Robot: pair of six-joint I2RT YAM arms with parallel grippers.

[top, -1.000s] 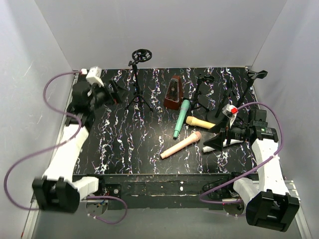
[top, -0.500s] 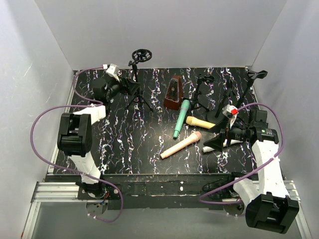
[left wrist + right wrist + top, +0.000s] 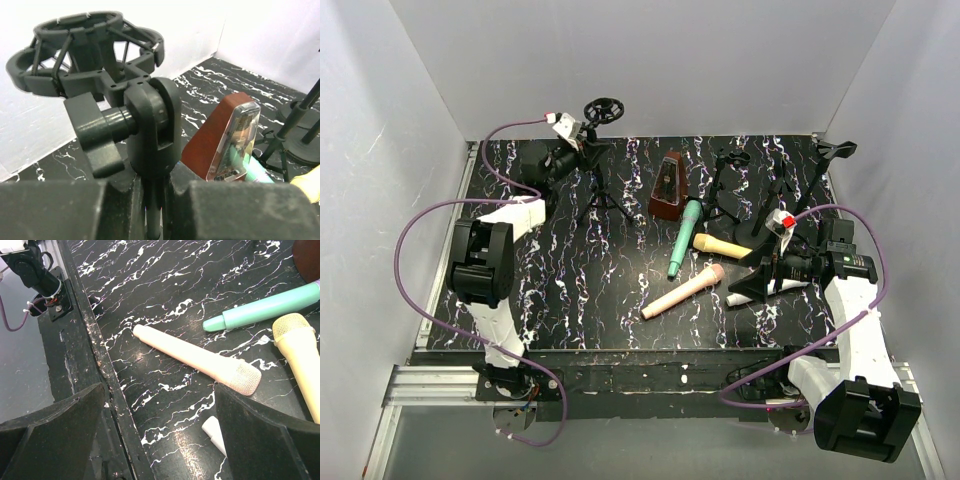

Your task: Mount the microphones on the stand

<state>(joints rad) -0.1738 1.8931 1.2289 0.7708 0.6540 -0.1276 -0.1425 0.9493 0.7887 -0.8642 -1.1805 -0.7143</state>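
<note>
The stand in my left gripper is away from the peach-pink microphone (image 3: 683, 291). It needs to move back next and turn toward the microphones before I open the gripper.
A black tripod stand (image 3: 598, 190) with a ring-shaped holder (image 3: 605, 108) stands at the back left. My left gripper (image 3: 578, 152) is shut on the stand's thin pole (image 3: 153, 210), just below the swivel joint (image 3: 152, 130) under the holder (image 3: 85, 47). The peach-pink microphone (image 3: 683, 291) (image 3: 200, 359), the teal one (image 3: 684, 238) (image 3: 270, 307) and the pale yellow one (image 3: 720, 245) (image 3: 300, 350) lie mid-table. My right gripper (image 3: 760, 272) (image 3: 159, 390) hangs open over the white microphone (image 3: 216, 432), mostly hidden under it.
The brown metronome (image 3: 668, 187) (image 3: 227, 137) stands right of the held stand. More black stands (image 3: 725, 185) (image 3: 775, 200) (image 3: 835, 150) are at the back right. The table's front edge (image 3: 107, 375) runs well in front of my right gripper.
The left arm swung from the far left to the tripod stand, and its gripper went from open to shut on the pole. The right arm held still.
</note>
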